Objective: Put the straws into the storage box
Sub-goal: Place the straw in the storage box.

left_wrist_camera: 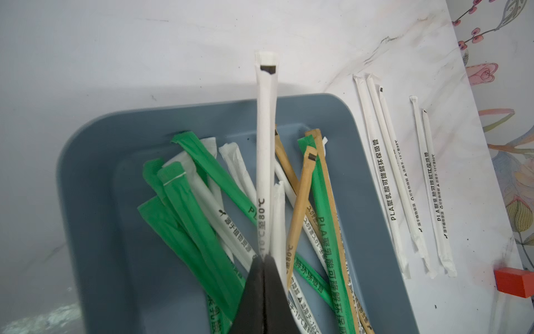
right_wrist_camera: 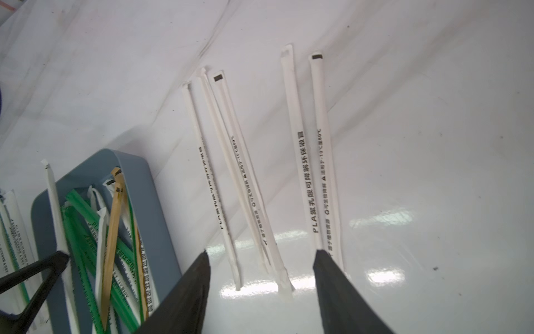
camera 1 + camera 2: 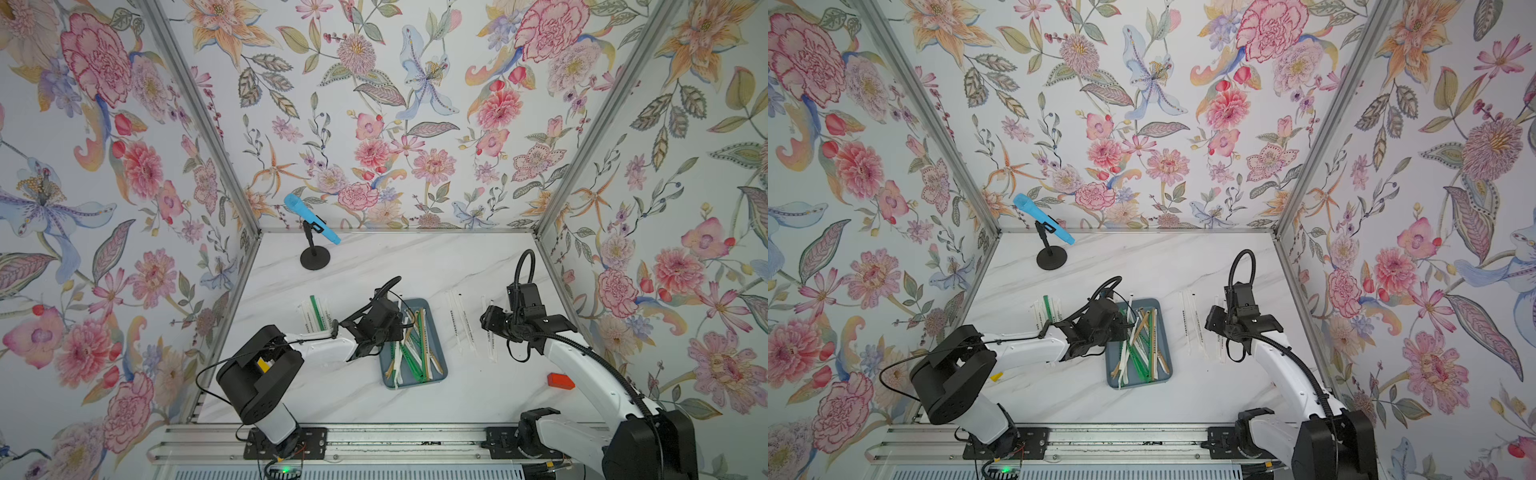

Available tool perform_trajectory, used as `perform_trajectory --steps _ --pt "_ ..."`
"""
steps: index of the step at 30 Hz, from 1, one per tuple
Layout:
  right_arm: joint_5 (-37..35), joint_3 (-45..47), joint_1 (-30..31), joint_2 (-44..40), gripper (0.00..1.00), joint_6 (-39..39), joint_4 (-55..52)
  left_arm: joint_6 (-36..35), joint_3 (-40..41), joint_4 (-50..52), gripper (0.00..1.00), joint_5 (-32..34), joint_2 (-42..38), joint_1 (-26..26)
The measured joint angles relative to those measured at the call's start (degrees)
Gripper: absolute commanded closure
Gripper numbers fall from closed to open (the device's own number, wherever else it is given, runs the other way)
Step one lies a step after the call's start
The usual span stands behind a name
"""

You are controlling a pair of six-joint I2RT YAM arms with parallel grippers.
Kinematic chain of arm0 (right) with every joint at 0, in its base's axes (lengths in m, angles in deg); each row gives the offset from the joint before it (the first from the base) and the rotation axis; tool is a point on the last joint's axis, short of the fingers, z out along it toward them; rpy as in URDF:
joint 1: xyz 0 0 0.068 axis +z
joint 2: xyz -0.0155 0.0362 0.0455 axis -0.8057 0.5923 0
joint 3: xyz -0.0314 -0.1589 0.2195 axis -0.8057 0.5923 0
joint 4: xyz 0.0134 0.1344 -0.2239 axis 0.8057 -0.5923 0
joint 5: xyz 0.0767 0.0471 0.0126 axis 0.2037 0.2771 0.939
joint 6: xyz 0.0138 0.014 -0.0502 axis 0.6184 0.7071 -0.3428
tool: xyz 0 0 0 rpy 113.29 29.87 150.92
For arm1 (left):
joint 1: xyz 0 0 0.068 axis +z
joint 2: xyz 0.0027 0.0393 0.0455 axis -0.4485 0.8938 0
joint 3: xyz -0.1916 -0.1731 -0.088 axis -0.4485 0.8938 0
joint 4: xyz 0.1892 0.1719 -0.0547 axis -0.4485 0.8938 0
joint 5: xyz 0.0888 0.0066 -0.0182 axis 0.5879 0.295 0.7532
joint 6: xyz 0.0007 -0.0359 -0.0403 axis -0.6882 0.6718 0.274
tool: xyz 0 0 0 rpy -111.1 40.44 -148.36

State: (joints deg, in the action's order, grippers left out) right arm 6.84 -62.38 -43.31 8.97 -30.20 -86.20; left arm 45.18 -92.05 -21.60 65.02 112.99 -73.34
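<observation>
I should next lower my left gripper toward the pile of straws inside the storage box (image 3: 441, 371) below it and release the white printed straw.
The storage box (image 3: 441, 371) is a blue-grey tray at the table's middle, and it holds several green, white and tan straws (image 3: 415, 353). My left gripper (image 1: 264, 258) hangs over the box's left part, shut on a white printed straw (image 1: 264, 162). That straw points toward the box's far rim (image 1: 202, 107). More white straws (image 3: 455, 320) lie on the table right of the box. My right gripper (image 2: 263, 254) stands open just above their near ends (image 2: 284, 286), with nothing between its fingers. Green and white straws (image 3: 316, 313) lie left of the box.
A small red block (image 3: 560, 380) sits near the right arm, by the front right of the table. A blue microphone on a black stand (image 3: 312, 232) stands at the back left. Flowered walls close off three sides.
</observation>
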Motion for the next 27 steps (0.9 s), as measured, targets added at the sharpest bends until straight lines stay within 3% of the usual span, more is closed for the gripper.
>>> perform_trajectory --steps 5,12,17,23,27 --pt "-0.11 0.20 -3.50 2.05 0.46 -3.06 -0.70 -1.20 -1.55 0.33 0.99 0.81 1.77 0.00" --pt "0.04 0.17 -3.28 2.89 0.44 -5.27 -0.70 -2.73 -3.15 0.74 0.97 1.03 5.14 -0.33" --pt "0.68 0.02 -3.15 4.44 0.46 -5.92 -0.70 -2.89 -3.26 0.74 0.91 1.01 5.20 -1.16" --pt "0.44 -1.53 2.69 9.73 0.49 -7.48 -0.61 -2.69 -3.23 1.36 0.65 1.18 5.16 -1.31" --pt "-0.20 -2.71 4.39 13.27 0.57 -8.11 0.39 -2.99 -3.21 3.34 0.50 2.34 3.61 -1.33"
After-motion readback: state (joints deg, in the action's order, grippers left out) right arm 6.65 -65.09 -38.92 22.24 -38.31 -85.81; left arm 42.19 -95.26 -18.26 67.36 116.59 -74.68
